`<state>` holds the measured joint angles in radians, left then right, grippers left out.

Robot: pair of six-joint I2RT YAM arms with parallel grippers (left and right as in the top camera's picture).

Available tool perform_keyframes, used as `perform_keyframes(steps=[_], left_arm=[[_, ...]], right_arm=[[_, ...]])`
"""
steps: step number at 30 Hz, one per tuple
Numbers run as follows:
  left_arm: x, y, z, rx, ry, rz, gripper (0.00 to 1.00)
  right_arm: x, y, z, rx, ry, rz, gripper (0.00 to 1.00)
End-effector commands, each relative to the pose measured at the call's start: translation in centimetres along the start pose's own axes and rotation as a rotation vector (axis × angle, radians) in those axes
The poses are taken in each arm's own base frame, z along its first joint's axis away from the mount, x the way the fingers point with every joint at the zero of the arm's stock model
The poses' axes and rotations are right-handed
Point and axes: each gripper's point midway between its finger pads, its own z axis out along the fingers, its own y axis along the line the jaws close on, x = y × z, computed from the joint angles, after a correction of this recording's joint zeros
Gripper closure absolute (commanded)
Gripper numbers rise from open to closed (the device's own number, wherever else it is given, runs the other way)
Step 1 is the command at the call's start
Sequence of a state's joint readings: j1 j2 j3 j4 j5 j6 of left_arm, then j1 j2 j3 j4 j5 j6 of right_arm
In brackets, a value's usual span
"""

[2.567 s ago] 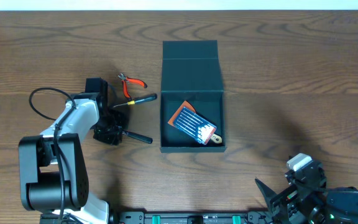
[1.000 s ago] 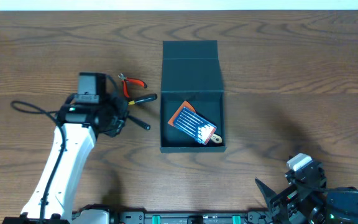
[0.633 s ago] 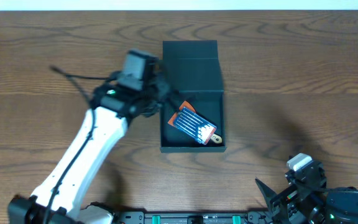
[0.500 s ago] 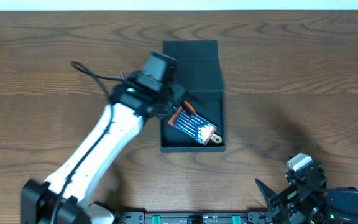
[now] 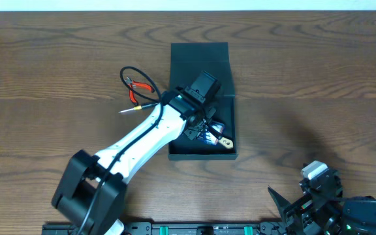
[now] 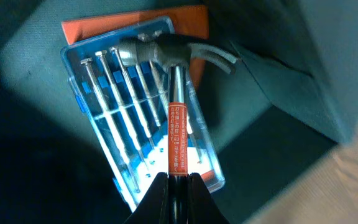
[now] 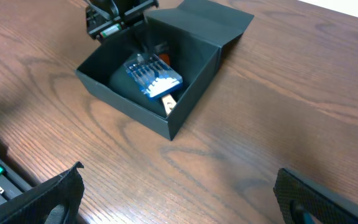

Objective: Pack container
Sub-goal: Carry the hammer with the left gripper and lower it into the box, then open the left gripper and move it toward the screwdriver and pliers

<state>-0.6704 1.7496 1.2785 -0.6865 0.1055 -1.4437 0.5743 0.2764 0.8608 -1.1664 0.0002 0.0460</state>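
Note:
The robot's left gripper will next lower the small hammer farther into the container, onto the blue packet point(image 5: 211, 134) point(image 6: 144, 113), because the hammer is still above the packet.
The container point(image 5: 201, 62) is a dark teal-black square box, lid flap open toward the far side; it also shows in the right wrist view point(image 7: 148, 118) and the left wrist view point(image 6: 303, 74). Inside lies a blue packet of small screwdrivers point(image 6: 117, 124) on an orange card, also seen in the right wrist view point(image 7: 155, 78). My left gripper point(image 5: 199, 125) reaches into the box and is shut point(image 6: 178, 182) on a small hammer point(image 6: 176, 118) with a black handle, a red label on its metal shaft and a metal head, held just above the packet. My right gripper point(image 7: 185, 199) is open and empty over bare table.
Red-handled pliers point(image 5: 136, 86) and a thin screwdriver point(image 5: 140, 106) lie on the wooden table left of the box. The left arm's black cable point(image 5: 130, 70) loops above them. The right arm point(image 5: 318, 196) sits at the near right edge.
My left arm has swung from the table's left side to the right, carrying the hammer, and now holds it inside the box. The right arm has not moved.

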Motion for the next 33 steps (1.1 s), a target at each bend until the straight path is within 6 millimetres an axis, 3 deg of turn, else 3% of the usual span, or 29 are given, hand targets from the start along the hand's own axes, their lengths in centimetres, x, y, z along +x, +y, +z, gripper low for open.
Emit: perform_keyframes(steps=[1,13,20,26,30,33], left_arm=[[-1.5,0.4,1.2,-0.042,-0.080,-0.020,0.94],[-2.2,1.2,2.8,-0.090,-0.121,-0.029,0.92],[-2.1,1.2,2.8,-0.090,-0.120,-0.025,0.74],[-2.1,1.1,2.7,-0.084,-0.118,-0.025,0.73],[-1.9,0.1,1.7,-0.037,-0.111,-0.025,0.73],[-2.2,-0.9,-0.7,0.031,-0.127,-0.029,0.73]], right_arm=[[0.0,-0.1,0.0,0.007,-0.001,0.020,0.01],[0.0,-0.1,0.0,0.007,-0.001,0.020,0.01],[0.0,-0.1,0.0,0.007,-0.001,0.020,0.01],[0.0,-0.1,0.0,0.007,-0.001,0.020,0.01],[0.0,-0.1,0.0,0.007,-0.001,0.020,0.01],[0.0,-0.1,0.0,0.007,-0.001,0.020,0.01]])
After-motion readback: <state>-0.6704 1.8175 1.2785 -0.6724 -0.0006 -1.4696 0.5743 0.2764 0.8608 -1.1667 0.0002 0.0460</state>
